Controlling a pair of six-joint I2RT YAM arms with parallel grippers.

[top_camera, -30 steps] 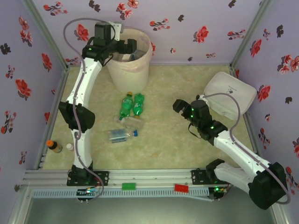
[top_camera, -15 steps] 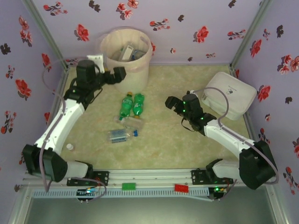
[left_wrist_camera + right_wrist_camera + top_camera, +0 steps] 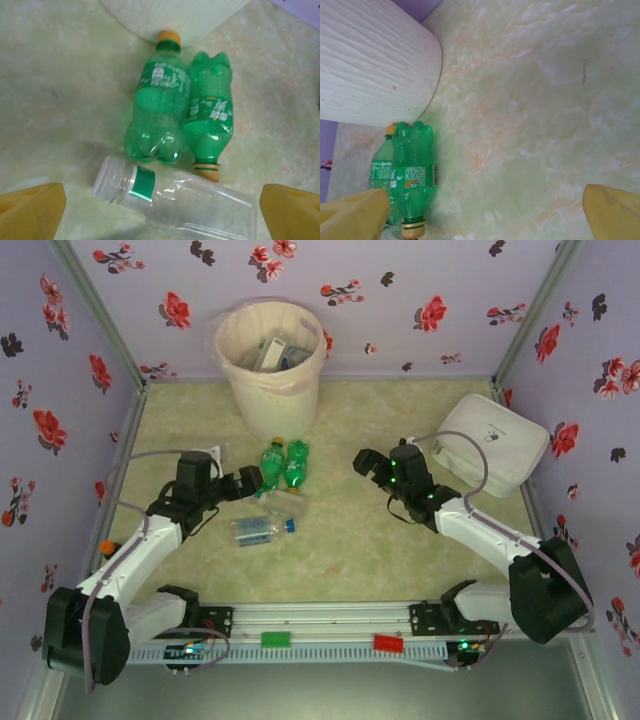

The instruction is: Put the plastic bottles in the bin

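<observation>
I will next bring my left gripper back toward my base and lower it to the clear bottle with the blue cap (image 3: 262,530).
Two green bottles (image 3: 271,466) (image 3: 296,462) lie side by side in front of the bin (image 3: 270,350), which holds a whitish box and some clear plastic. Below them lie a clear bottle with a green band (image 3: 285,502) and a clear one with a blue cap (image 3: 262,530). My left gripper (image 3: 250,481) hangs open just left of the green pair. In the left wrist view its yellow fingertips (image 3: 30,212) flank the clear banded bottle (image 3: 180,200), with the green bottles (image 3: 157,117) beyond. My right gripper (image 3: 366,462) is open to their right, nothing between its fingertips (image 3: 615,212); a green bottle (image 3: 412,170) lies at its left.
A flat white rounded box (image 3: 495,445) sits at the right wall, behind my right arm. An orange-capped bottle (image 3: 105,545) peeks out at the left wall beside my left arm. The bin's wall (image 3: 370,65) is near both grippers.
My left arm has swung down from over the bin to above the floor beside the green bottles. The right gripper shifted a little left and has since held still.
</observation>
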